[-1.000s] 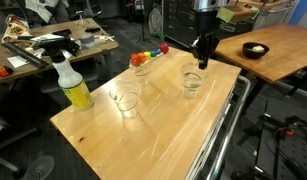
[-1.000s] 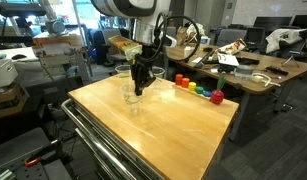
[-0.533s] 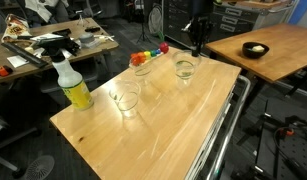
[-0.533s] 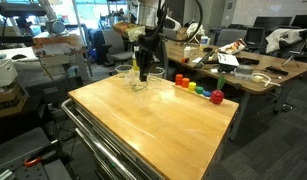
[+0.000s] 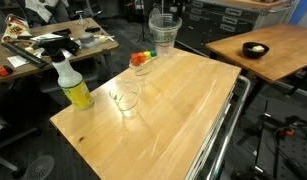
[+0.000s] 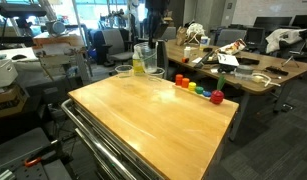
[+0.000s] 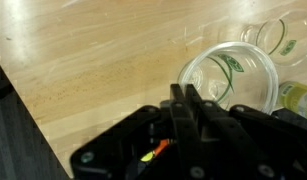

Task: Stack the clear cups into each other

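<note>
My gripper takes the held cup across next, then down into the clear cup beside the coloured blocks to release its rim, since it hangs high and off-centre.
My gripper (image 7: 188, 108) is shut on the rim of a clear cup (image 7: 229, 72) and holds it high above the wooden table. The held cup shows in both exterior views (image 5: 164, 36) (image 6: 143, 58), with the gripper (image 6: 147, 42) just above it. A second clear cup (image 5: 141, 64) stands next to the coloured blocks. A third (image 5: 125, 100) stands near the yellow spray bottle (image 5: 72, 84). In the wrist view another cup (image 7: 278, 34) lies beyond the held one.
The row of coloured blocks (image 6: 197, 89) sits at the table's far edge. The wooden table (image 5: 183, 115) has a metal rail along one side. Desks with clutter stand around it, one with a black bowl (image 5: 255, 50).
The gripper has lifted the clear cup off the table and carried it up and back towards the blocks. The other cups have not moved.
</note>
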`<state>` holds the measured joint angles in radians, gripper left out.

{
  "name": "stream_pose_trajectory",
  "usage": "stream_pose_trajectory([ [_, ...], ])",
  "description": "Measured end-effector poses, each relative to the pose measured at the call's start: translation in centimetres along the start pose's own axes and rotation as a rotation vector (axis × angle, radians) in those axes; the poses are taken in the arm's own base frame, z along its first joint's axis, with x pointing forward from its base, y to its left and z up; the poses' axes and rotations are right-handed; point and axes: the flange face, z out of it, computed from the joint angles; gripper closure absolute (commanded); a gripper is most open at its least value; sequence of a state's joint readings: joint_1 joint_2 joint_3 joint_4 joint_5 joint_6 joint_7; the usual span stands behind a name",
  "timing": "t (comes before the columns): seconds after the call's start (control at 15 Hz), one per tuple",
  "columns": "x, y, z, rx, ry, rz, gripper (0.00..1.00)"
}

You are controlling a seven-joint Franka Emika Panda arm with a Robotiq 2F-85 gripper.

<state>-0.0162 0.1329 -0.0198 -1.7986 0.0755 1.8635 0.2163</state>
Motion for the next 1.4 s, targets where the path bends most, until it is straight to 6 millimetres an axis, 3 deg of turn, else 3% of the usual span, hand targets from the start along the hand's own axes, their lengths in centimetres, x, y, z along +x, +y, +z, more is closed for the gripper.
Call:
stream_pose_trajectory([
  [0.27,3.5,-3.1,-1.3,0.006,0.018,-0.036,0.98],
  [0.47,6.2,-4.6,-0.2,0.003,0.0,-0.048,0.98],
  [0.73,8.8,-4.8,1.8,-0.014,-0.061,-0.044,0.98],
  [1.07,9.7,-4.5,3.5,-0.039,-0.165,-0.038,0.98],
  [1.4,9.5,-5.3,4.0,-0.014,-0.207,-0.067,0.98],
])
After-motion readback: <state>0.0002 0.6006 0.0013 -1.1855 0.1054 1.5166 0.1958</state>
